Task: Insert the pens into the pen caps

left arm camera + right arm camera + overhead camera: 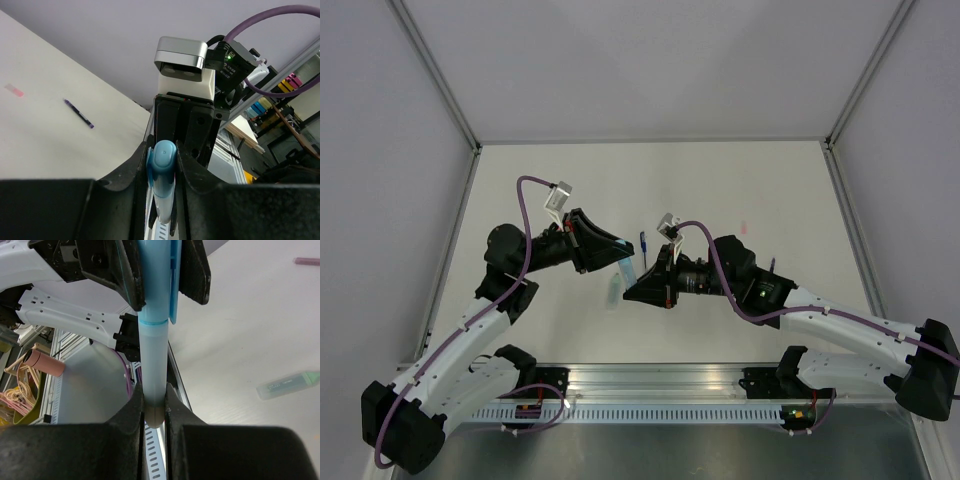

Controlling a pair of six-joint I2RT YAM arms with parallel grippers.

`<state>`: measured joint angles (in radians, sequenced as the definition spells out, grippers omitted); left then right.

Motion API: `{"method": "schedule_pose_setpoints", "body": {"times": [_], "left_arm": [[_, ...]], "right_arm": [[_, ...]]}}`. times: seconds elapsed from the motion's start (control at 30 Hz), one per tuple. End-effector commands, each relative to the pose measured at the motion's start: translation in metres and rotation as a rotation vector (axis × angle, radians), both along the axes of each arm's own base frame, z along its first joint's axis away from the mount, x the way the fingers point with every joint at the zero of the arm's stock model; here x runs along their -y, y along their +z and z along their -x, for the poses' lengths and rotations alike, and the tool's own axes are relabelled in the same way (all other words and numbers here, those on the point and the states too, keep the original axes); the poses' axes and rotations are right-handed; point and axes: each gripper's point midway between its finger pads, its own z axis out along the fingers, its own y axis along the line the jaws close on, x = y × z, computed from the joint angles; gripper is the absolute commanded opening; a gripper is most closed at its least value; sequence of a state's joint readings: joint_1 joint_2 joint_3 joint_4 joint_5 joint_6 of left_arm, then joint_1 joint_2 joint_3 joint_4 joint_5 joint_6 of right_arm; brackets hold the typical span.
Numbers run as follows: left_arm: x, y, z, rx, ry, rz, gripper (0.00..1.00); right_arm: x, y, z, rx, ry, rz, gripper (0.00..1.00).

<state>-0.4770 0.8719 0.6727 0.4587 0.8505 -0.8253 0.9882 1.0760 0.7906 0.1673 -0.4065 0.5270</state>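
The cap is already on its pen, so my left gripper will next tilt its fingers down, lower to the tabletop (pixel 636 265) beside the blue pen below and release.
A light blue pen cap (pixel 164 156) sits pinched between the fingers of my left gripper (pixel 164 167), which is shut on it. The cap's pale blue pen (pixel 152 360) runs straight into my right gripper (pixel 154 405), shut on the barrel's rear end. From above, both grippers meet mid-table, left gripper (pixel 618 252) and right gripper (pixel 634 282) facing each other with the pen (pixel 629 267) between them. On the table lie a blue pen (pixel 643 246) (pixel 78 113), a mint green marker (pixel 613 290) (pixel 287 384) and a pinkish piece (pixel 744 226) (pixel 14 90) (pixel 306 261).
A small dark stick (pixel 772 264) lies beside the right forearm. An aluminium rail (pixel 660 380) runs along the near edge between the arm bases. Grey walls with metal posts (pixel 440 90) enclose the white table.
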Motion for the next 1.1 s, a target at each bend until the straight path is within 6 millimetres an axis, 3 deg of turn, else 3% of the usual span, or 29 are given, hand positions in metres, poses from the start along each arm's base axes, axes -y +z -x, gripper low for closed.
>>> {"method": "schedule_pose_setpoints", "body": {"times": [0.0, 0.27, 0.63, 0.87, 1.07], "left_arm": [[-0.001, -0.002, 0.03, 0.032, -0.133, 0.024, 0.02], [0.002, -0.017, 0.038, -0.005, -0.175, 0.036, 0.02], [0.006, -0.02, 0.06, -0.024, -0.26, 0.077, 0.02], [0.007, -0.037, 0.059, -0.044, -0.226, 0.039, 0.02], [0.017, -0.043, 0.065, -0.04, -0.25, 0.041, 0.02]], "right_arm": [[0.0, 0.063, -0.016, 0.093, -0.079, -0.139, 0.0], [0.006, 0.131, -0.033, 0.206, -0.176, -0.258, 0.0], [-0.002, 0.172, -0.054, 0.273, -0.235, -0.291, 0.0], [0.014, 0.209, -0.058, 0.348, -0.278, -0.32, 0.0], [0.02, 0.222, -0.072, 0.374, -0.3, -0.314, 0.0]]}}
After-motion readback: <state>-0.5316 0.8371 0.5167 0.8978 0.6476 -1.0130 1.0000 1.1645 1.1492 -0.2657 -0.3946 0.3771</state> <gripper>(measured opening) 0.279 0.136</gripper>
